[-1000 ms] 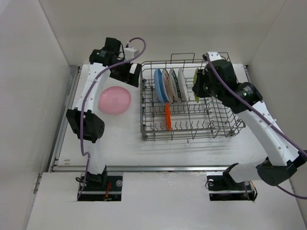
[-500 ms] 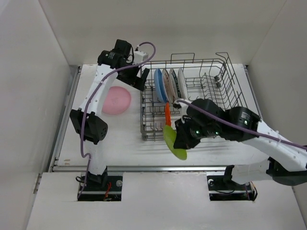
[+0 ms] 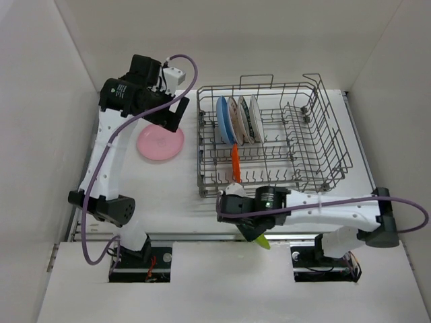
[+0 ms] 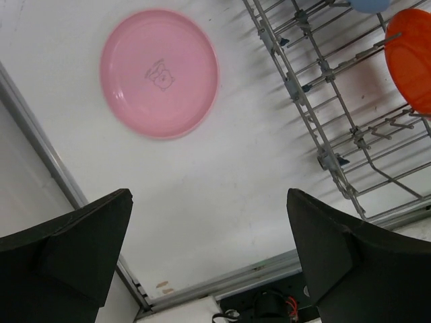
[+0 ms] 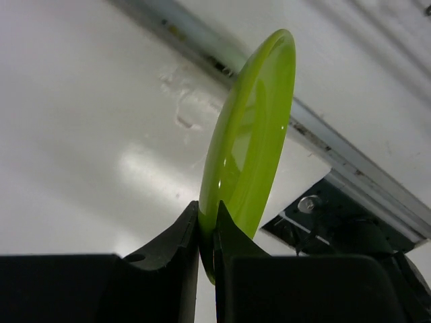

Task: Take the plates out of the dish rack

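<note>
The robot's right gripper will next move outward and down, tilt the yellow-green plate [image 5: 250, 163] flat onto the tabletop between rack and bar and release it, since that part of the tabletop is bare.
The grey wire dish rack [image 3: 316, 134] holds a blue plate [image 3: 224, 120], three white plates (two with dark rims [image 3: 245, 118]) and an orange plate [image 3: 235, 163], all on edge. A pink plate [image 3: 160, 143] lies flat on the table left of the rack, also seen as the pink plate [image 4: 159, 72] in the left wrist view. My left gripper [image 3: 172, 116] hovers open above it, holding nothing. My right gripper [image 5: 207, 235] is shut on the rim of a yellow-green plate [image 5: 250, 163], held on edge over the table's front edge; from above, the yellow-green plate [image 3: 260, 238] shows below the arm.
A metal rail [image 3: 202, 235] runs along the table's front edge, with both arm bases just below it. White walls enclose the table on the left, back and right. The rack's corner [image 4: 323, 101] and orange plate [image 4: 411, 57] show in the left wrist view.
My right arm has swung from the rack down to the table's front edge with the yellow-green plate in its grip. My left arm has drawn back left, above the pink plate.
</note>
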`<state>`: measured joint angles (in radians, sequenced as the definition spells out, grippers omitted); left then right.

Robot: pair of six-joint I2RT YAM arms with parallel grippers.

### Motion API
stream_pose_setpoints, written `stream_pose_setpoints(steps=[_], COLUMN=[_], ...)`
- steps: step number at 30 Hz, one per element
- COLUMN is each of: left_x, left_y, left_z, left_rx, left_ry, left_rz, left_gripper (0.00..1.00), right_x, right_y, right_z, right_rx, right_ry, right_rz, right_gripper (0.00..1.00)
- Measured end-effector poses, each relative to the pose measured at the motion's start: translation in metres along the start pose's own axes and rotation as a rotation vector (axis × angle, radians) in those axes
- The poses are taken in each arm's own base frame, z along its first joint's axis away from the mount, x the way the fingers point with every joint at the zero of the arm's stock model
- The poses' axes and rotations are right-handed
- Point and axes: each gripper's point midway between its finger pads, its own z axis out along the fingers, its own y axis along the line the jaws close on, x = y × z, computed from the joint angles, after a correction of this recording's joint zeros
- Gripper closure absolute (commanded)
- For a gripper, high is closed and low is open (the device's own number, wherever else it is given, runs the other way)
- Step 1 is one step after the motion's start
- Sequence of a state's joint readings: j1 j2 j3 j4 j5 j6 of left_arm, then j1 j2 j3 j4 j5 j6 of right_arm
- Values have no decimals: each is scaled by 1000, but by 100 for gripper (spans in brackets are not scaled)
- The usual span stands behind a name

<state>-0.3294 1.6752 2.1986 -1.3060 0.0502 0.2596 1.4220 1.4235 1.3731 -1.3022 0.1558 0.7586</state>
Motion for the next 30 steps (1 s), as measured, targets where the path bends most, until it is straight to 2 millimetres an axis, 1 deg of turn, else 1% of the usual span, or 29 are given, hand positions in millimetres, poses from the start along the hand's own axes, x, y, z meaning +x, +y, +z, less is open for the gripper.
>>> stream_pose_setpoints(steps=[2,4,7,9,10,11,12,13,14,15,16,17,18,20,23,25,27,29,30], left_x=[4,8,12,15,16,16,16,16,17,16,17,16,16,15,14,13,10,3,-2], left_y=[1,3,11,15,17,19,20,20,20,20,19,18,17,14,7,1,-8,-25,-36], left_z=[-9,-12,-11,-8,-7,-6,-5,-4,-3,-3,-2,-2,-2,-1,1,3,5,6,6], left_rx=[-12,-28,-73,-95,-104,-111,-115,-116,-115,-113,-110,-103,-96,-76,-39,-12,16,61,92], left_ry=[-7,4,25,46,53,60,64,66,69,70,71,69,68,64,59,57,52,39,25], left_rz=[0,1,6,12,14,17,19,21,23,26,28,29,30,31,34,38,62,102,126], left_gripper=[1,1,1,1,1,1,1,1,1,1,1,1,1,1,1,1,1,1,1], right_x=[-10,-21,-45,-53,-55,-54,-52,-49,-48,-45,-44,-44,-45,-53,-68,-75,-82,-89,-93], right_y=[-6,-13,-7,-5,-4,-5,-6,-9,-13,-12,-11,-11,-10,-4,6,12,20,27,33], right_z=[13,22,46,65,77,89,99,109,116,121,124,124,123,118,106,95,78,58,43], right_rx=[85,169,277,341,374,408,435,472,504,511,516,517,514,493,442,401,336,258,201], right_ry=[-24,-57,-83,-76,-65,-46,-27,-9,3,13,19,23,19,-5,-55,-89,-136,-188,-229], right_rz=[14,21,14,-5,-16,-28,-38,-54,-65,-73,-78,-80,-78,-70,-44,-26,-2,26,44], right_gripper=[100,100,100,99,96,89,70,61,55,49,38,35,35,30,22,22,22,22,22])
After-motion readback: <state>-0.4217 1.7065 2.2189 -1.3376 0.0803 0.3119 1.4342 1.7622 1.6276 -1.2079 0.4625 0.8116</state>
